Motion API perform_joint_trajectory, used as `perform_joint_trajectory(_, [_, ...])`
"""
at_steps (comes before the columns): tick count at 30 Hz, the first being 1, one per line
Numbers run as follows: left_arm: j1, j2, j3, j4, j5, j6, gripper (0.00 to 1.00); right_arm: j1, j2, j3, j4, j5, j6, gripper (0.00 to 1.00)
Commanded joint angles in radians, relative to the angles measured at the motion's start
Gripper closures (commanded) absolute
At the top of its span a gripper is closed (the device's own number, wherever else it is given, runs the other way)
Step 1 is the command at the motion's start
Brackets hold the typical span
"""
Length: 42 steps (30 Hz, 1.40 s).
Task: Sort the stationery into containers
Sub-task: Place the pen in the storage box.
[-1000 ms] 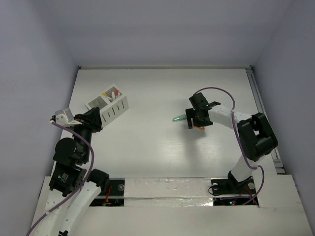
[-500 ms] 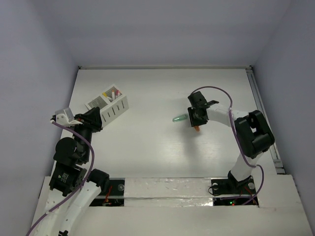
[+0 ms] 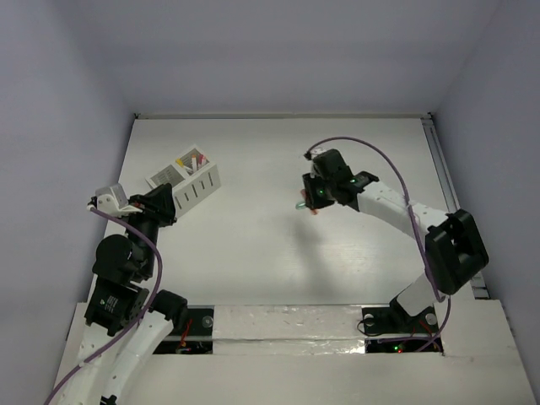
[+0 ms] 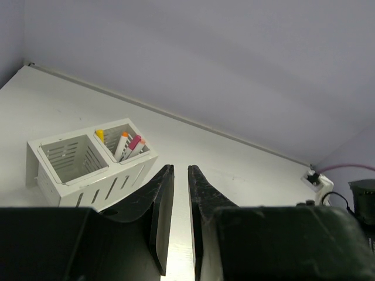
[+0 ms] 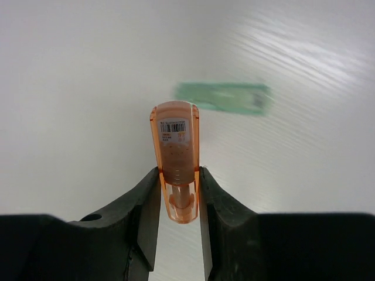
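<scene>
The robot's right gripper will next swing over the container's bare section [image 3: 168, 175], which lies to the gripper's left in the top view, and let go of the orange capsule piece.
My right gripper [image 5: 179, 174] is shut on the orange capsule piece [image 5: 174, 149], which sticks out past the fingertips above the table. The translucent green piece [image 5: 223, 98] lies flat on the table just beyond it. From above, the right gripper [image 3: 317, 199] hangs over mid-table, and only a bit of the green piece [image 3: 300, 204] shows at its left. The white two-compartment container [image 3: 187, 180] stands at the far left. Several pens [image 4: 127, 145] stand in its right compartment; the left compartment [image 4: 65, 158] looks bare. My left gripper [image 4: 180, 171] sits just short of the container, slightly open and holding nothing.
The back wall meets the table behind the container [image 4: 88, 175]. A metal rail [image 3: 443, 181] runs along the table's right edge. The right arm's purple cable [image 3: 384, 164] loops above its forearm.
My right gripper closed on the orange piece, then carried it up and to the left, so it now hangs by the green piece. The left arm has not moved.
</scene>
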Motion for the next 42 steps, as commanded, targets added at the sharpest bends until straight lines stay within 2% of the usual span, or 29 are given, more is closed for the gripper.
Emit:
perform_joint_trajectory(1, [-0.006, 0.015, -0.002, 0.054, 0.017, 0.009, 0.87, 0.123, 0.066, 0.145, 0.228, -0.245, -0.003, 0.81])
perform_joint_trajectory(3, [-0.006, 0.005, -0.002, 0.054, 0.011, 0.009, 0.87, 0.185, 0.137, 0.225, 0.288, -0.303, 0.018, 0.81])
perform_joint_trajectory(4, [-0.006, 0.003, -0.001, 0.051, 0.003, 0.008, 0.86, 0.199, 0.171, 0.256, 0.391, -0.342, 0.030, 0.81])
perform_joint_trajectory(6, [-0.006, 0.008, 0.001, 0.052, 0.001, 0.009, 0.87, 0.220, 0.278, 0.375, 0.465, -0.447, 0.090, 0.81])
perform_joint_trajectory(7, [-0.006, 0.009, 0.001, 0.049, 0.006, 0.009, 0.87, 0.244, 0.312, 0.411, 0.581, -0.475, 0.109, 0.81])
perform_joint_trajectory(11, [-0.006, -0.008, 0.002, 0.045, -0.014, 0.009, 0.87, 0.278, 0.479, 0.607, 0.747, -0.566, 0.193, 0.81])
perform_joint_trajectory(12, [-0.006, -0.003, 0.004, 0.043, -0.017, 0.008, 0.87, 0.288, 0.546, 0.698, 0.763, -0.589, 0.228, 0.81])
perform_joint_trajectory(15, [-0.006, 0.003, 0.002, 0.043, -0.009, 0.009, 0.87, 0.311, 0.665, 0.828, 0.787, -0.604, 0.267, 0.81])
perform_joint_trajectory(20, [-0.006, 0.003, 0.005, 0.045, -0.015, 0.008, 0.87, 0.341, 0.814, 1.046, 0.852, -0.529, 0.310, 0.80])
perform_joint_trajectory(26, [-0.006, -0.005, 0.004, 0.042, -0.020, 0.006, 0.87, 0.374, 0.998, 1.332, 0.784, -0.456, 0.276, 0.78])
perform_joint_trajectory(29, [-0.006, 0.002, 0.004, 0.040, -0.009, 0.005, 0.87, 0.395, 1.041, 1.394, 0.760, -0.405, 0.219, 0.76])
perform_joint_trajectory(42, [-0.006, 0.008, 0.002, 0.045, -0.005, 0.006, 0.87, 0.413, 1.114, 1.428, 0.790, -0.304, 0.166, 0.68])
